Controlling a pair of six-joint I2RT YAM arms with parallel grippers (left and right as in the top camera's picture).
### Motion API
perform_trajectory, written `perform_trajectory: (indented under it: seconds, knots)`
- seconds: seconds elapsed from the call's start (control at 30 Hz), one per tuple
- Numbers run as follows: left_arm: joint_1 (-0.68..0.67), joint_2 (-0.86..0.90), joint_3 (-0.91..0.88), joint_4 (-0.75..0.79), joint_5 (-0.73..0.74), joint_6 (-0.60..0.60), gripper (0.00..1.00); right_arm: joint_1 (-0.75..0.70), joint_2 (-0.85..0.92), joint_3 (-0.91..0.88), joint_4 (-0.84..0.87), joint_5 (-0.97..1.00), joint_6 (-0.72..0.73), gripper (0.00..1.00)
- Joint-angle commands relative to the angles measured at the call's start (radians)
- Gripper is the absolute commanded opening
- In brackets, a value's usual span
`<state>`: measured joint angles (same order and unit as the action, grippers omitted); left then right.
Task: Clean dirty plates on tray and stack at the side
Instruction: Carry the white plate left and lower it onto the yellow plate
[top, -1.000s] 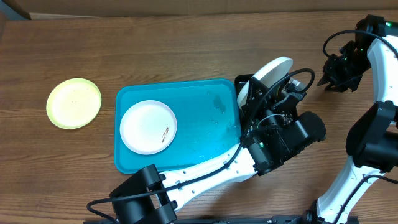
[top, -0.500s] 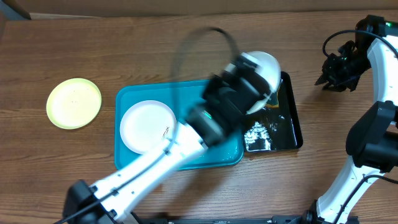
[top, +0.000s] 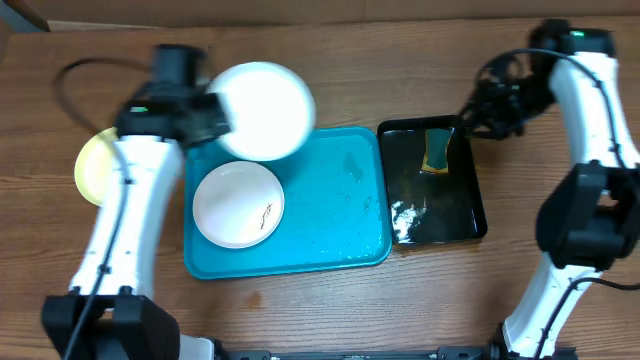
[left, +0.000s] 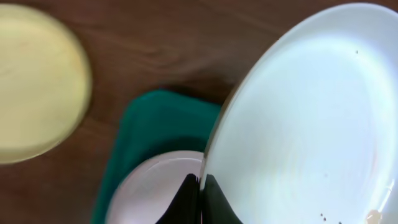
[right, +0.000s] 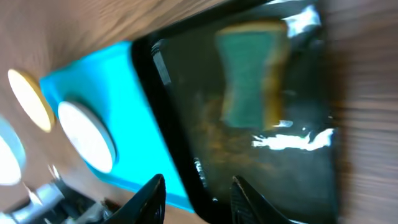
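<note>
The white plate should go on top of the yellow-green plate (top: 92, 168) (left: 31, 81), which lies on the table to the left of it, so my left gripper needs to move down and to its left in the overhead view next and release it.
My left gripper (top: 213, 114) (left: 202, 188) is shut on the rim of a white plate (top: 264, 110) (left: 305, 118), held tilted in the air over the back left corner of the turquoise tray (top: 335, 210) (left: 144, 121). A second white plate (top: 238, 204) (left: 152, 186) with a small dark smear lies on the tray's left half. The yellow-green plate (top: 92, 168) (left: 31, 81) rests on the table left of the tray, partly hidden by my left arm. My right gripper (top: 472, 118) (right: 198, 196) hangs open and empty above the back of the black tray (top: 440, 205) (right: 298, 168).
A green and yellow sponge (top: 437, 150) (right: 252, 74) lies in the black tray's far end, with light glaring off the wet, shiny bottom nearer the front. The black tray sits against the turquoise tray's right side. Bare wooden table surrounds both trays.
My left arm has swung the held white plate from over the black tray leftward to the turquoise tray's back left corner. The right arm has moved in over the black tray.
</note>
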<state>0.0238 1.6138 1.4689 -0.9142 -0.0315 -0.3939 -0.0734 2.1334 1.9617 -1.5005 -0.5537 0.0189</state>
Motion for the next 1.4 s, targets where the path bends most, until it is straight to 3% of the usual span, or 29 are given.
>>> perform_trajectory:
  seconds: [0.0, 0.23, 0.43, 0.83, 1.37]
  knots:
    - [0.158, -0.032, 0.020, -0.034, 0.018, -0.033, 0.04, 0.097, -0.024, 0.021, 0.016, -0.032, -0.023, 0.36]
    - [0.425, -0.032, -0.019, -0.014, -0.026, -0.039, 0.04, 0.315, -0.024, 0.021, 0.088, 0.000, -0.019, 0.38]
    - [0.527, -0.032, -0.105, 0.058, -0.039, -0.040, 0.04, 0.475, -0.024, 0.021, 0.140, 0.140, 0.038, 0.40]
    - [0.534, -0.030, -0.322, 0.328, -0.137, -0.040, 0.04, 0.645, -0.024, 0.021, 0.187, 0.260, 0.068, 0.40]
    - [0.548, 0.086, -0.322, 0.401, -0.159, -0.060, 0.04, 0.648, -0.024, -0.027, 0.174, 0.331, 0.071, 0.41]
